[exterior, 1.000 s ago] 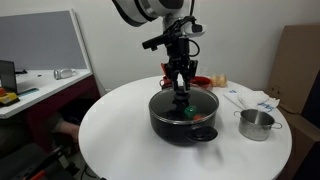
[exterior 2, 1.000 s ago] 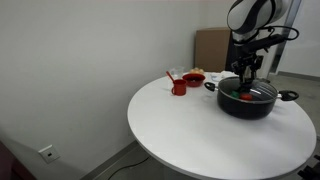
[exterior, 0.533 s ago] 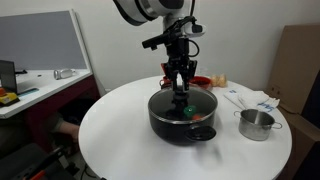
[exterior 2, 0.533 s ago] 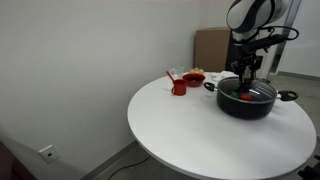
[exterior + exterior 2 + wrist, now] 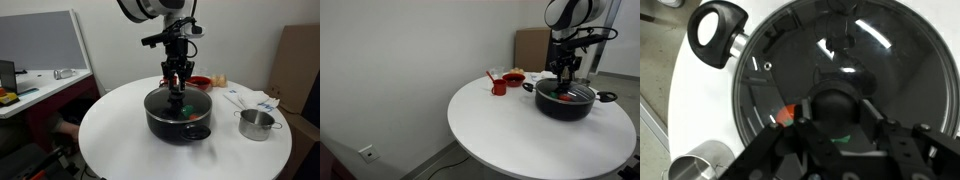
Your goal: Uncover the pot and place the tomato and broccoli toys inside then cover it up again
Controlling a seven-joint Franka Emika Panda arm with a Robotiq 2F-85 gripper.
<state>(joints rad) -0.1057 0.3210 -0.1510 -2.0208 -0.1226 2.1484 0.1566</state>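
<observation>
I should next keep my gripper over the pot and open its fingers to release the dark knob [image 5: 177, 97] [image 5: 835, 103] between them, as the lid already covers the pot's rim.
The black pot [image 5: 176, 116] [image 5: 567, 103] stands on the round white table with its glass lid [image 5: 855, 55] over it. My gripper [image 5: 177, 92] [image 5: 563, 82] [image 5: 835, 110] comes straight down on the lid and is shut on the dark knob [image 5: 835, 98]. Through the glass in the wrist view, the red-orange tomato [image 5: 788, 116] shows left of the knob and a bit of the green broccoli [image 5: 845, 140] just below it. Both toys lie inside the pot. One side handle [image 5: 718, 28] of the pot points to the upper left in the wrist view.
A small steel pot [image 5: 257, 124] [image 5: 695, 168] stands close beside the black pot. A red bowl [image 5: 201, 82] and a red cup [image 5: 499, 86] sit behind it. Towels [image 5: 252, 98] lie toward the table's far edge. A cardboard box [image 5: 530, 48] stands past the table.
In an exterior view the gripper, the lid and the pot have shifted slightly to the left. The grip on the knob has not changed.
</observation>
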